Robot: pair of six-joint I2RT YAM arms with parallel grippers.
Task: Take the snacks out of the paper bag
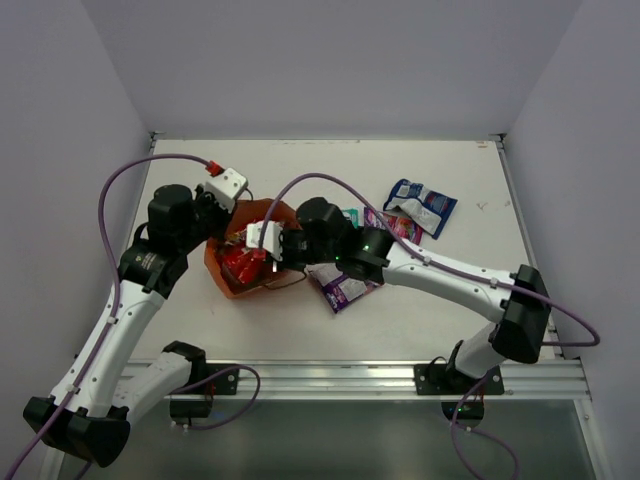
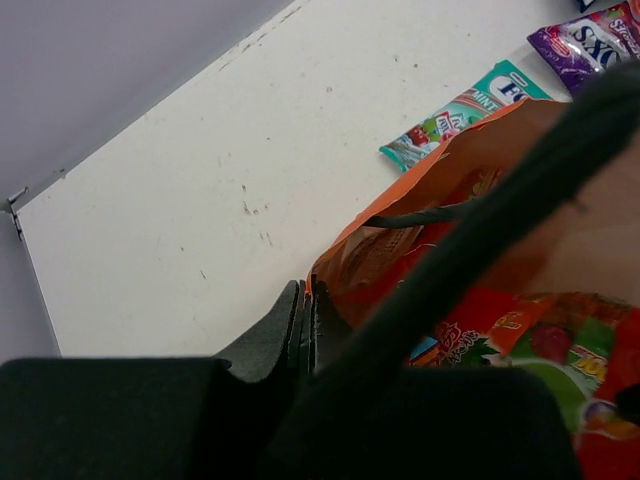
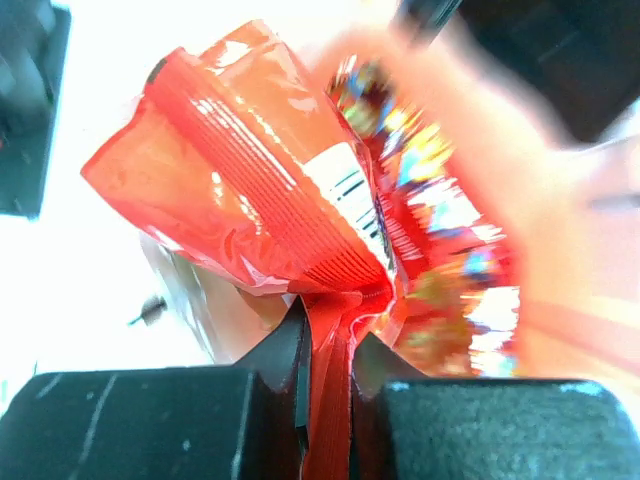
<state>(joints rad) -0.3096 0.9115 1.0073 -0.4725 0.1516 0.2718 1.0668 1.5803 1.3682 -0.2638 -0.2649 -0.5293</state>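
Observation:
The bare tabletop by the blue-and-white packet is outward of the robot's right gripper, to the right in the top view, so this gripper should go up, move across, come down and let go.
The orange paper bag (image 1: 262, 215) lies open near the table's middle left. My left gripper (image 1: 233, 212) is shut on the bag's rim (image 2: 345, 255), its fingertips (image 2: 290, 315) pressed together at the orange edge. My right gripper (image 1: 252, 258) reaches into the bag's mouth and is shut on the crimped end of a red packet (image 3: 250, 180). A second colourful red packet (image 3: 440, 250) lies beside it inside the bag (image 2: 520, 340). Out on the table are a green packet (image 2: 460, 115), a purple packet (image 1: 343, 287), a magenta one (image 1: 395, 225) and a blue-and-white one (image 1: 420, 205).
A dark cord handle (image 2: 420, 215) crosses the bag's opening. The right forearm (image 1: 440, 275) stretches over the table from the lower right, above the purple packet. Walls close the table at the left, back and right, and a metal rail (image 1: 350, 375) runs along the near edge.

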